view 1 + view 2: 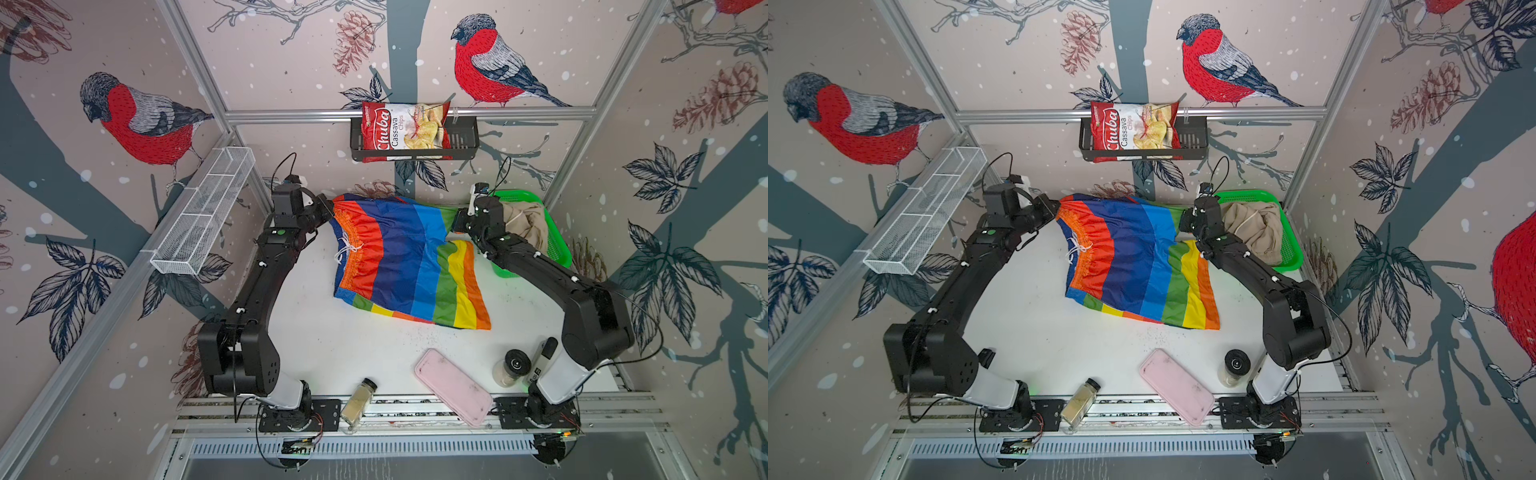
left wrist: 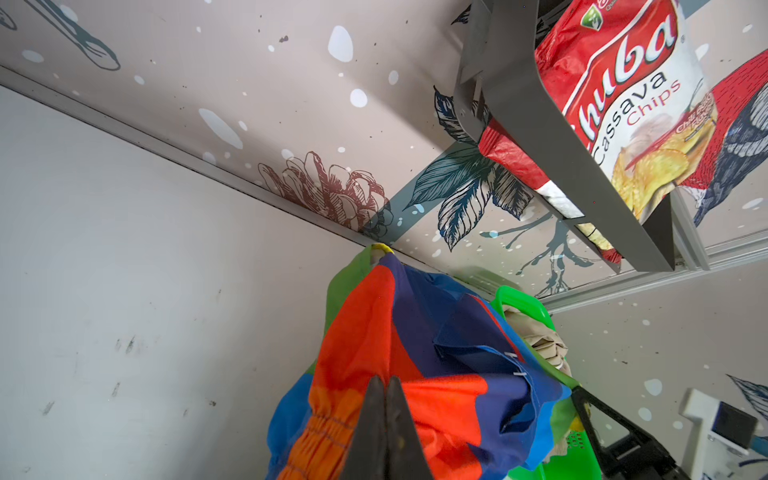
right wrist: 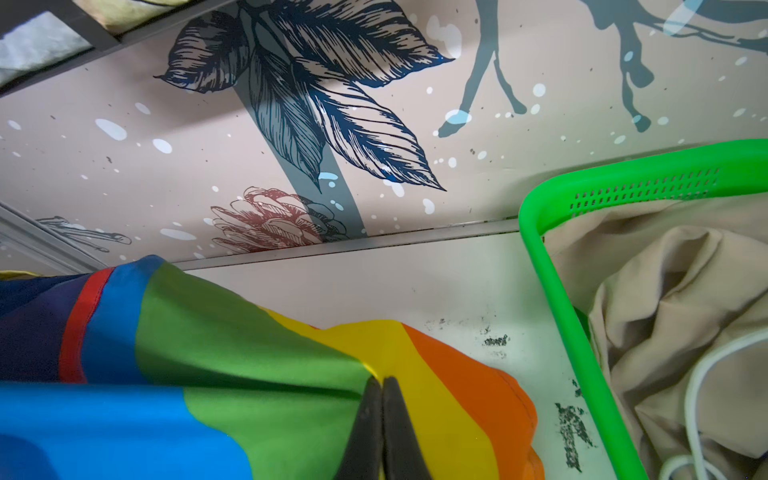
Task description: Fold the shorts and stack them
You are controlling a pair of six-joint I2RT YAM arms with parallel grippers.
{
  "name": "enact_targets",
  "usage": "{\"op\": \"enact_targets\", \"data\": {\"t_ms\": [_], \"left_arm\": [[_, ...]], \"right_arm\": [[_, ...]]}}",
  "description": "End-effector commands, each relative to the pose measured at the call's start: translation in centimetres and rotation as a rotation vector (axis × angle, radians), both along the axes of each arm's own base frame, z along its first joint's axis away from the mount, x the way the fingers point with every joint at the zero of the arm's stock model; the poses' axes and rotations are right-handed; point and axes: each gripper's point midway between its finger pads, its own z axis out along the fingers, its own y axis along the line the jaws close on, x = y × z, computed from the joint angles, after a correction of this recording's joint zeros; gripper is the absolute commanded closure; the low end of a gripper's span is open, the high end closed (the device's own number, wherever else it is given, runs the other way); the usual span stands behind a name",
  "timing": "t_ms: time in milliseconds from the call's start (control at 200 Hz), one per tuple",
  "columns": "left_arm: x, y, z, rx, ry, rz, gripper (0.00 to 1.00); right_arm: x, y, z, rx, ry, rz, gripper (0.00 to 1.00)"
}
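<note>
The near leg (image 1: 454, 286) still lies flat, so my right gripper rises next, then comes back toward my base, still higher than it is now, and releases.
The rainbow shorts (image 1: 399, 257) (image 1: 1133, 262) lie spread on the white table, with the waistband and white drawstring to the left and the legs to the right. Their far edge is held up between both grippers. My left gripper (image 1: 330, 208) (image 2: 384, 380) is shut on the far corner of the orange waistband. My right gripper (image 1: 453, 222) (image 3: 381, 379) is shut on the green and yellow cloth of the far leg. The beige shorts (image 1: 525, 224) (image 3: 665, 299) sit crumpled in the green basket, just behind my right wrist.
The green mesh basket (image 1: 559, 245) stands at the back right corner. At the front edge lie a pink tray (image 1: 453, 386), a spice jar (image 1: 359, 401) and a grinder (image 1: 513, 368). A white wire basket (image 1: 203, 216) hangs on the left wall. A black shelf (image 1: 461, 141) holds a chips bag.
</note>
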Motion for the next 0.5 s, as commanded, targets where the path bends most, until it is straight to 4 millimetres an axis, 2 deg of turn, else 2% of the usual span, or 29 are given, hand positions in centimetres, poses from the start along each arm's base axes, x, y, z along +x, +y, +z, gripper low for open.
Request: {"op": "enact_targets", "data": {"t_ms": [0, 110, 190, 335, 425, 495], "left_arm": [[1.0, 0.1, 3.3, -0.001, -0.118, -0.008, 1.00], [1.7, -0.9, 6.2, -0.010, -0.154, -0.063, 1.00], [2.2, -1.5, 9.9, -0.010, -0.209, -0.099, 1.00], [2.2, -3.2, 18.0, -0.013, -0.331, -0.185, 1.00], [0.5, -4.8, 22.9, -0.020, -0.424, -0.263, 1.00], [-1.2, -6.0, 25.3, -0.024, -0.474, -0.322, 1.00]], "right_arm": [[0.2, -0.9, 0.5, -0.019, -0.011, -0.050, 0.92], [0.0, -1.1, 1.9, -0.003, -0.043, -0.053, 0.92], [0.0, -1.2, 3.9, 0.004, -0.081, -0.057, 0.92], [-0.7, -2.0, 10.2, 0.035, -0.210, -0.081, 0.92], [-2.2, -2.8, 14.6, 0.065, -0.318, -0.099, 0.93], [-4.0, -3.5, 17.3, 0.087, -0.394, -0.108, 0.93]]}}
